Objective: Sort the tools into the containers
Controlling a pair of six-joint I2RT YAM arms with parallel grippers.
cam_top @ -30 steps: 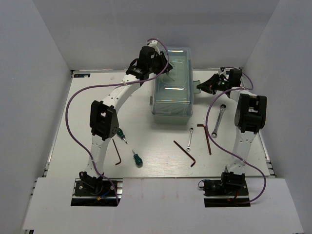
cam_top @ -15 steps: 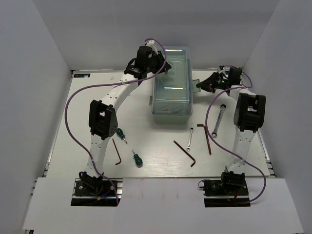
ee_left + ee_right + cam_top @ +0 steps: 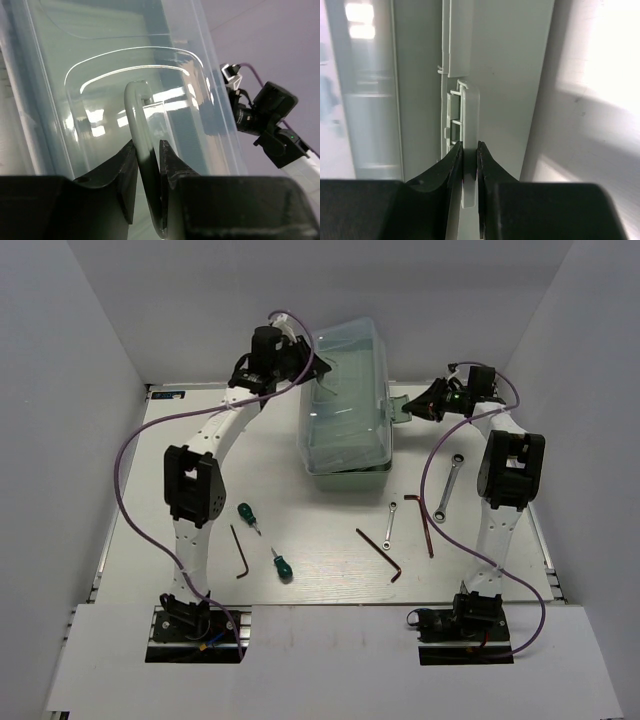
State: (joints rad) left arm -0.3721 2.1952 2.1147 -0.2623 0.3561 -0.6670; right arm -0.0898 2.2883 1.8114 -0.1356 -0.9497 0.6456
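The lid still covers the toolbox, so the left gripper will next swing the lid's handle to the left in the top view, over bare tabletop beside the toolbox, and then let go of it.
The pale green toolbox (image 3: 352, 464) stands at the back middle of the table, its clear lid (image 3: 350, 370) tilted up. My left gripper (image 3: 303, 364) (image 3: 148, 146) is shut on the lid's pale handle (image 3: 136, 107). My right gripper (image 3: 412, 411) (image 3: 469, 146) is shut on the green side latch (image 3: 469, 110) at the box's right. Two green screwdrivers (image 3: 247, 516) (image 3: 282, 566), three hex keys (image 3: 238, 553) (image 3: 381, 554) (image 3: 425, 524) and two silver wrenches (image 3: 390, 521) (image 3: 449, 483) lie on the table in front of the box.
White walls close in the table at the back and both sides. Purple cables loop from both arms. The tools lie spread between the box and the arm bases (image 3: 195, 625) (image 3: 465, 625).
My left gripper has moved left and up with the handle, and the lid has swung up from flat to tilted. The right gripper has stayed on the latch.
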